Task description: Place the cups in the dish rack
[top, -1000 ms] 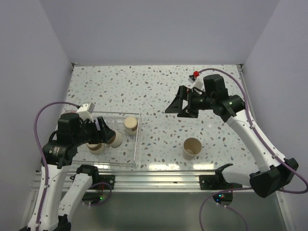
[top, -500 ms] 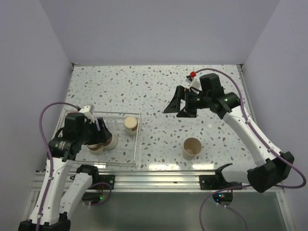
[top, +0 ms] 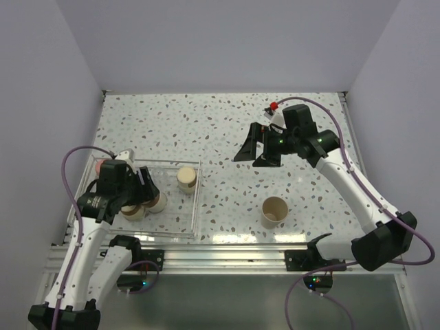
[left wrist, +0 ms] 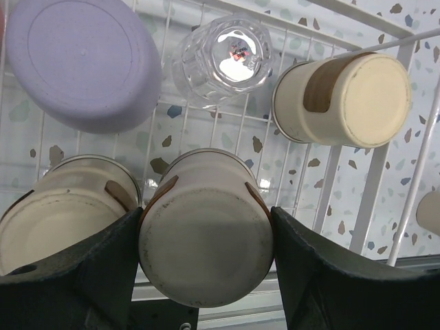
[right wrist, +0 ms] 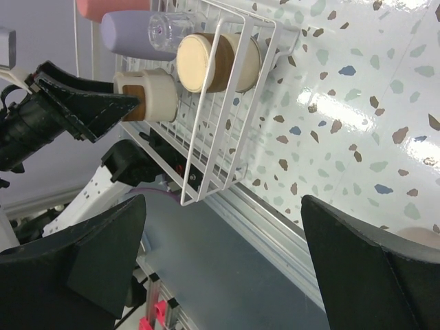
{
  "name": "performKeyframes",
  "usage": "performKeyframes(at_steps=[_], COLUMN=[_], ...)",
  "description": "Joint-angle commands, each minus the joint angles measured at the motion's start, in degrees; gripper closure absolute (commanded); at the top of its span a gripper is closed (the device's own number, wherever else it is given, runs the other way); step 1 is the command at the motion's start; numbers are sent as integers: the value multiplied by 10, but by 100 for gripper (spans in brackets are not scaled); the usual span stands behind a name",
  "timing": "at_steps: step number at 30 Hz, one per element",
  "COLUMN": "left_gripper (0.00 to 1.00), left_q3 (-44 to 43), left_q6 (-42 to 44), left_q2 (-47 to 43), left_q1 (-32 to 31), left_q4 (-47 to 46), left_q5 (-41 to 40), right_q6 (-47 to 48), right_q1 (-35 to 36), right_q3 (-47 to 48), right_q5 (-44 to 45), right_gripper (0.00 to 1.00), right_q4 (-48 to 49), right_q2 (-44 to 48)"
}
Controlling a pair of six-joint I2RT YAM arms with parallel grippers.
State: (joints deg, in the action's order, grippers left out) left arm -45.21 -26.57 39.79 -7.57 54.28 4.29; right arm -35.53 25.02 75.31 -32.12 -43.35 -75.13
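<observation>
Next, my left gripper should carry the cream cup down until its rim meets the wire grid point(top: 159, 207) beside the pale banded cup, since that spot is free.
My left gripper point(top: 146, 196) hovers over the white dish rack point(top: 177, 218) and is shut on a cream cup with brown bands point(left wrist: 206, 254), base toward the camera, both fingers pressed to its sides. Inside the rack, on its wire grid point(left wrist: 371, 185), stand a lavender cup point(left wrist: 79, 62), a clear cup point(left wrist: 223, 58), a cream banded cup point(left wrist: 350, 100) and another pale banded cup point(left wrist: 62, 213) beside the held one. A beige cup point(top: 273, 212) stands upright on the table right of the rack. My right gripper point(top: 253, 152) hangs open and empty above mid-table.
The right wrist view shows the rack point(right wrist: 227, 137) from its side, with a coral cup point(right wrist: 110, 7) at its far end. The table's metal front rail point(top: 227, 256) runs just beyond the rack's near edge. Grey walls enclose the speckled table.
My left gripper has shifted slightly left with the banded cup, settling lower in the rack. The right gripper has drifted a little left, still open.
</observation>
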Motion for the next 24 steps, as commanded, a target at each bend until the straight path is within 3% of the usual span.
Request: performKeyframes(at_steps=[1, 10, 19, 24], left_gripper=[100, 96, 54, 45], left_q3=[17, 29, 34, 35], left_q6=[-10, -11, -16, -18], left_q2=[8, 7, 2, 9], left_q1=[1, -1, -9, -16], left_q4=[-15, -34, -40, -42], left_q5=[-10, -9, -20, -25], right_q6=[18, 31, 38, 42], right_q1=[0, 0, 0, 0], right_q3=[31, 29, 27, 25], right_q5=[14, 23, 24, 25], right_gripper=[2, 2, 2, 2], right_q4=[-15, -23, -26, -28], right_q2=[-4, -6, -7, -4])
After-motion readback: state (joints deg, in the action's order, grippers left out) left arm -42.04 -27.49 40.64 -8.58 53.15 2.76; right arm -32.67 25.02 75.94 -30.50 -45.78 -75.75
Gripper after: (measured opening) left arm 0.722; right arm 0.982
